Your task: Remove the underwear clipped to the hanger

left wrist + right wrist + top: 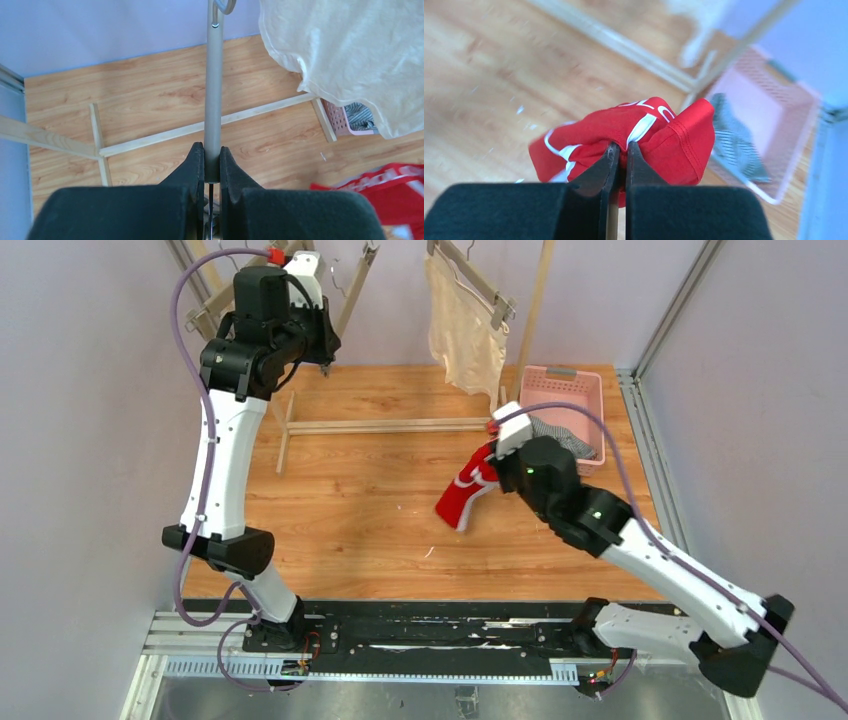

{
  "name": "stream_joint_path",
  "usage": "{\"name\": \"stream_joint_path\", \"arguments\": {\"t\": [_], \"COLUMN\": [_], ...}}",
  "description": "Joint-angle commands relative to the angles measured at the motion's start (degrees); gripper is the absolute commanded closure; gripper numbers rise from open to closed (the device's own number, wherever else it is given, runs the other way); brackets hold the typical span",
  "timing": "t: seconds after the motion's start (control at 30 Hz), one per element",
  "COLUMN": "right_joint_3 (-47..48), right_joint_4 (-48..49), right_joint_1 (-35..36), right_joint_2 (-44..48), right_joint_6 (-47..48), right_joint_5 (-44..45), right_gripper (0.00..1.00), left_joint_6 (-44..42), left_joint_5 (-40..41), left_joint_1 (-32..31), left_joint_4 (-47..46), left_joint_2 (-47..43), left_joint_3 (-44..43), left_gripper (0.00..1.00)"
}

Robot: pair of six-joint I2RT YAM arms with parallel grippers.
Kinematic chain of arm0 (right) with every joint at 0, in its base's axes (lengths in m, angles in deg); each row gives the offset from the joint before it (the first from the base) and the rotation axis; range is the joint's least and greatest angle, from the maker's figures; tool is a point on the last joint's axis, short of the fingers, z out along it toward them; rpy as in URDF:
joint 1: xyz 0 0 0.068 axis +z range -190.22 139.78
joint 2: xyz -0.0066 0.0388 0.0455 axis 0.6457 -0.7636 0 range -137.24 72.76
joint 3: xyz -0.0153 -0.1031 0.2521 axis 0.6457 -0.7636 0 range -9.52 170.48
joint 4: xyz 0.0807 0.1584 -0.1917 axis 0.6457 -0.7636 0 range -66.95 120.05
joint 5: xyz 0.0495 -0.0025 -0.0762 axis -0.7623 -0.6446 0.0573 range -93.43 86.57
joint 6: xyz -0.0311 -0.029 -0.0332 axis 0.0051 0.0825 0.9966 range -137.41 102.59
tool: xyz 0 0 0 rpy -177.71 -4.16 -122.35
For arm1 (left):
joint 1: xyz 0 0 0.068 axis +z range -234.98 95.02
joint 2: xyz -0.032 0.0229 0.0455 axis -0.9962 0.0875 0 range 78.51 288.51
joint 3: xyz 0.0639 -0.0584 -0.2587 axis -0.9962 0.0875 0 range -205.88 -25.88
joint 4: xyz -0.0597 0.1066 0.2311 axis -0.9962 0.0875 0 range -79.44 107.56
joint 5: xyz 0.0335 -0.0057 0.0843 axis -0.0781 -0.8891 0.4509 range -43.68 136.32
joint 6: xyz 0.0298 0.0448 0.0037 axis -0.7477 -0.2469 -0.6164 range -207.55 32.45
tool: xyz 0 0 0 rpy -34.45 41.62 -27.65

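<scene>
My right gripper should turn and carry the red underwear (pixel 466 495) outward over the basket's near end (pixel 570 440) and then open, because the underwear still hangs beside the pink basket.
My right gripper (pixel 622 147) is shut on the bright red underwear with white trim (pixel 674 135) and holds it above the wooden table (pixel 360 500); the red underwear (pixel 466 495) hangs left of the basket. The grey striped underwear (pixel 736 140) lies in the pink basket (pixel 774 105). The cream underwear (pixel 465 335) hangs clipped to the grey hanger (pixel 480 285) at the back. My left gripper (pixel 212 150) is shut on a grey hanger rod (pixel 213 90), high at the back left (pixel 322 352). The cream underwear (pixel 345 60) hangs to its right.
A wooden rack stands at the back, its base bars (pixel 385 425) lying on the table and an upright (pixel 535 310) beside the cream underwear. The pink basket (pixel 562 390) sits at the back right. Grey walls and metal rails (pixel 650 440) close in the sides.
</scene>
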Motion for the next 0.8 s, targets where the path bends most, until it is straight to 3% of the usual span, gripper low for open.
{"name": "stream_joint_path", "arguments": {"t": [0.0, 0.17, 0.4, 0.77], "right_joint_3": [1.28, 2.77, 4.66, 4.93], "right_joint_4": [1.49, 6.6, 14.1, 18.92], "right_joint_1": [-5.26, -15.41, -25.82, -43.42], "right_joint_2": [7.2, 10.46, 7.74, -0.54], "right_joint_6": [4.61, 6.11, 8.13, 0.88], "right_joint_5": [12.95, 14.5, 14.84, 4.78], "right_gripper": [0.99, 0.99, 1.0, 0.99], "left_joint_6": [-0.68, 0.37, 1.62, 4.02], "left_joint_5": [-0.88, -1.68, -4.35, -8.18], "left_joint_1": [0.58, 1.78, 3.97, 5.82], "left_joint_4": [-1.61, -4.72, -7.95, -10.56], "left_joint_2": [0.22, 0.45, 0.64, 3.88], "left_joint_3": [-2.15, -3.17, -4.42, -8.8], "left_gripper": [1.0, 1.0, 1.0, 1.0]}}
